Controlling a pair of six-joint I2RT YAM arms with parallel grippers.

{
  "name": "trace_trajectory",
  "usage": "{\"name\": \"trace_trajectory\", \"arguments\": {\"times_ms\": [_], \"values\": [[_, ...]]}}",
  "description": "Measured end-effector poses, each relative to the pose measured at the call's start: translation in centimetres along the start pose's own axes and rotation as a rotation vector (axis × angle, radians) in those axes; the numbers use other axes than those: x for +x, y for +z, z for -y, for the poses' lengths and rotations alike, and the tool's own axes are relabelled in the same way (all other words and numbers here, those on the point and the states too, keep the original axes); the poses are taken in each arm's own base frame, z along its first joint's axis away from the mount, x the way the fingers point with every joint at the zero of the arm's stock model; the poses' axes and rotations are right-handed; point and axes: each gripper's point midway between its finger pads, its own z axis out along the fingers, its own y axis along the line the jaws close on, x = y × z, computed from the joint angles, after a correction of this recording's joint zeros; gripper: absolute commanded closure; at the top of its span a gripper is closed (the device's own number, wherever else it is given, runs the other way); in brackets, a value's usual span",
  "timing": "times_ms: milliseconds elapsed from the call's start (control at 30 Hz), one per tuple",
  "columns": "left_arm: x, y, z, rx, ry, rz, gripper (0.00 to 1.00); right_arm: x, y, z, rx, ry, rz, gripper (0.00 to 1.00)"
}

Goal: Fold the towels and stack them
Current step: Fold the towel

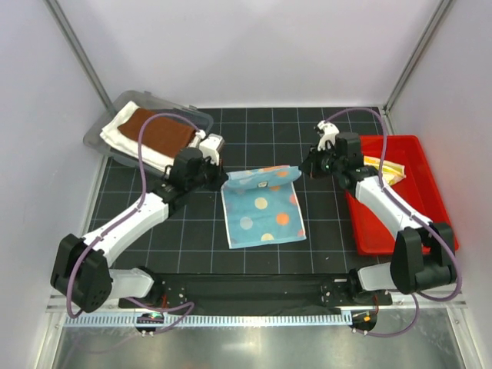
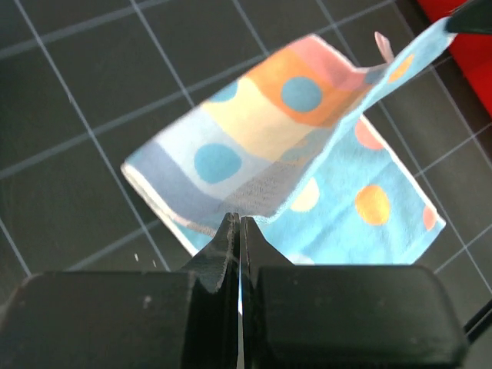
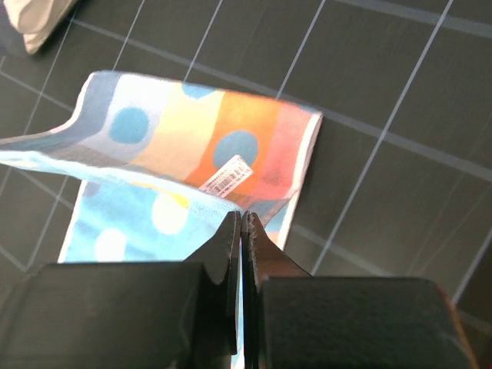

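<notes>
The towel's corner in my right gripper goes back and down onto the towel's near corner by the red tray next, to be released. The towel's near half is uncovered.
The light-blue dotted towel point(image 1: 265, 211) lies mid-table, its far edge lifted and folding over toward the front. My left gripper point(image 1: 224, 178) is shut on its far left corner; in the left wrist view point(image 2: 239, 219) the towel point(image 2: 307, 154) hangs from the jaws. My right gripper point(image 1: 300, 172) is shut on the far right corner, as the right wrist view point(image 3: 241, 215) shows, with the towel point(image 3: 192, 146) and its label there. The rust-brown towel point(image 1: 160, 131) lies on the cream-white one point(image 1: 119, 131) in the clear bin. A yellow towel point(image 1: 388, 171) lies in the red tray.
The clear plastic bin point(image 1: 121, 102) stands at the far left. The red tray point(image 1: 430, 192) stands at the right, under my right arm. The black gridded mat point(image 1: 192, 231) covers the table.
</notes>
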Motion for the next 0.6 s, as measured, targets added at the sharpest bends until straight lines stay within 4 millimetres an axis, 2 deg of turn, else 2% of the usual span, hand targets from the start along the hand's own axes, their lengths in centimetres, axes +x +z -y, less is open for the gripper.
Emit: {"name": "trace_trajectory", "arguments": {"times_ms": [167,200,300,433,500,600], "values": [[3.6,-1.0,0.6,-0.029,-0.044,-0.050,1.00,3.4,-1.0,-1.1,0.018,0.079,-0.030,0.99],[5.1,-1.2,0.7,-0.041,-0.060,-0.082,1.00,5.0,-1.2,-1.1,0.035,0.117,-0.064,0.99],[6.3,-1.5,1.0,-0.056,-0.082,-0.095,1.00,5.8,-1.7,-1.6,0.063,0.144,-0.071,0.99],[8.1,-1.9,2.1,-0.055,-0.083,-0.124,1.00,6.1,-2.9,-3.5,0.074,0.137,-0.065,0.99],[8.6,-2.1,2.9,-0.040,-0.089,-0.132,1.00,6.0,-3.5,-4.1,0.087,0.131,-0.057,0.99],[8.9,-2.6,4.1,-0.021,-0.089,-0.141,1.00,6.4,-4.4,-4.0,0.126,0.151,-0.062,0.99]]}}
